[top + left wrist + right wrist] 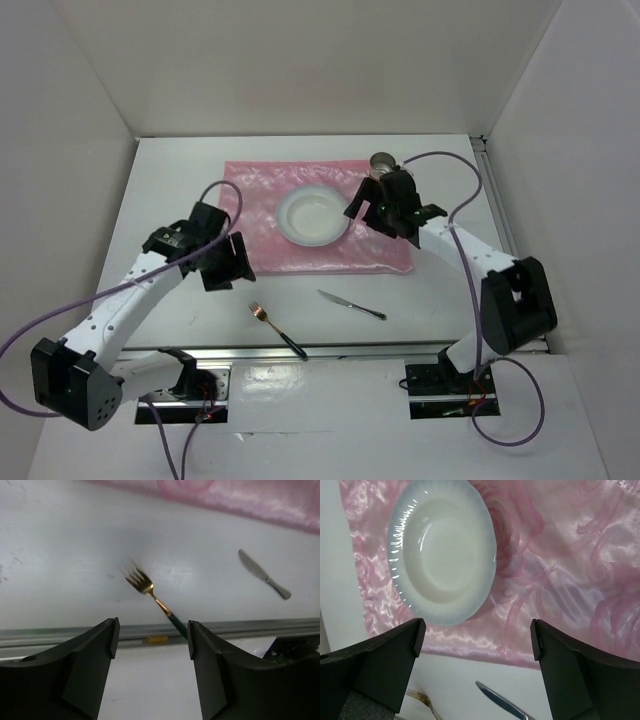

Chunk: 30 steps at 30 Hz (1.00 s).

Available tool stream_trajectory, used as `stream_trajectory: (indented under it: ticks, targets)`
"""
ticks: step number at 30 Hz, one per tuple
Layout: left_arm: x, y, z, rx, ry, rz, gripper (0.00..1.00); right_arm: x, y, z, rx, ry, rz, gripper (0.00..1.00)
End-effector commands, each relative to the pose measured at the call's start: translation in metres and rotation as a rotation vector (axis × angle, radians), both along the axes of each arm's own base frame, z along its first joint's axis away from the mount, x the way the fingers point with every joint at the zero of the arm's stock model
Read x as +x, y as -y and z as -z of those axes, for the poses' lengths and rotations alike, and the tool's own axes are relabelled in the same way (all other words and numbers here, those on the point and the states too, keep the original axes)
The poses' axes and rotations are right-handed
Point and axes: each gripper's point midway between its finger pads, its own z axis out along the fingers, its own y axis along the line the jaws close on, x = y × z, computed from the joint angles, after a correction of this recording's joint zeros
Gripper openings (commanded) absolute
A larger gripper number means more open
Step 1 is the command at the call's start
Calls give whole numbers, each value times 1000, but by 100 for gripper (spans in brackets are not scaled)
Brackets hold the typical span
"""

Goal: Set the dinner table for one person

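My left gripper moves down toward the right in the top view and closes on the fork's dark handle next, as the fork (150, 592) still lies off the pink mat.
The white dinner table (175, 195) carries a pink mat (255, 190) with a white plate (313, 215) on it. A gold fork with a dark handle (277, 328) and a silver knife (352, 305) lie on the bare table in front of the mat. A metal cup (382, 161) stands at the mat's far right corner. My left gripper (232, 262) is open and empty above the table, left of the fork (150, 592). My right gripper (363, 207) is open and empty above the mat (570, 555), beside the plate (442, 555), just in front of the cup.
The aluminium front rail (50, 634) runs under the fork's handle end. The knife (262, 573) lies to the right of the fork. White walls enclose the table on three sides. Purple cables loop off both arms.
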Motion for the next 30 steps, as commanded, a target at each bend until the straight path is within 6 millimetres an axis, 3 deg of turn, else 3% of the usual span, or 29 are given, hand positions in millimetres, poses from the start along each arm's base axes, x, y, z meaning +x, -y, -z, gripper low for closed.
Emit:
stream_trajectory:
  ticks: [1, 5, 6, 9, 11, 17, 23, 30]
  targets:
    - [-29, 13, 24, 24, -102, -68, 72, -7, 14, -35, -19, 116, 30, 99]
    - [-46, 56, 40, -23, -149, -56, 70, -24, 21, -43, -30, 116, 22, 99]
    - [-55, 69, 43, -25, -165, -26, 70, -25, 22, -53, -19, 141, 23, 99]
    - [-61, 85, 57, 11, -186, -61, 70, -32, 22, -63, -2, 165, 3, 99]
    - [-62, 88, 75, 63, -224, -96, 67, -38, 25, -69, -4, 183, -3, 99]
    - [-76, 101, 95, 87, -300, -159, 65, -53, 29, -80, -2, 207, -30, 99]
    - [-84, 103, 102, 64, -275, -188, 62, -61, 28, -91, 25, 233, -59, 99]
    - [-84, 106, 114, 66, -287, -186, 62, -64, 22, -90, 53, 224, -85, 99]
